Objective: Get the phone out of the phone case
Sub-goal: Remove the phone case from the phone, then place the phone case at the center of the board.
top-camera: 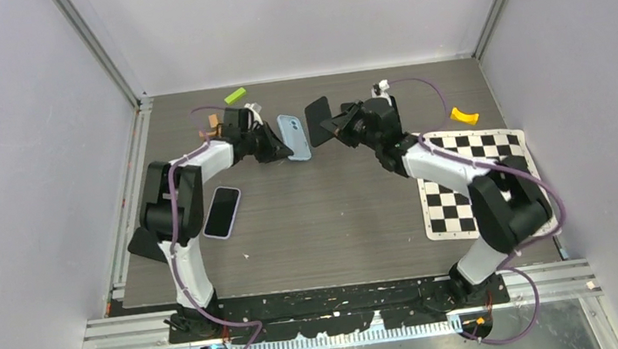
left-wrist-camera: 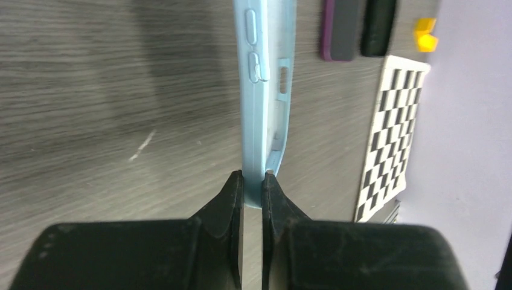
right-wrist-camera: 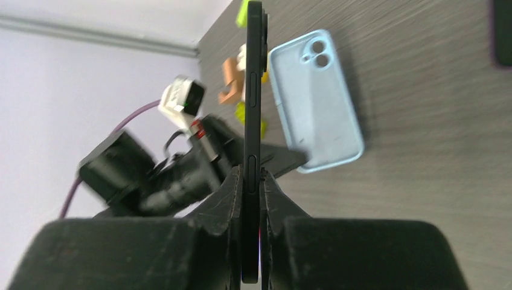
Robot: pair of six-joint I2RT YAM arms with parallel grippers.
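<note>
The phone is clear of the light blue case (top-camera: 293, 137). My right gripper should move down next to lay the black phone (top-camera: 319, 120) on the bare table beside the case.
The light blue phone case (top-camera: 293, 137) is held above the table's far middle by my left gripper (top-camera: 278, 153), which is shut on its near edge. In the left wrist view the case (left-wrist-camera: 259, 90) runs edge-on up from the gripper (left-wrist-camera: 252, 181) and looks empty. My right gripper (top-camera: 337, 126) is shut on the black phone (top-camera: 319, 120), held apart from the case, just to its right. In the right wrist view the phone (right-wrist-camera: 253, 109) stands edge-on between the fingers (right-wrist-camera: 232, 193), with the blue case (right-wrist-camera: 317, 103) behind it.
Another phone in a purple case (top-camera: 222, 212) lies on the table at left. A checkerboard (top-camera: 473, 178) lies at right. A yellow piece (top-camera: 463, 115) is at the far right, a green block (top-camera: 235, 96) and orange piece (top-camera: 213, 122) at the back left.
</note>
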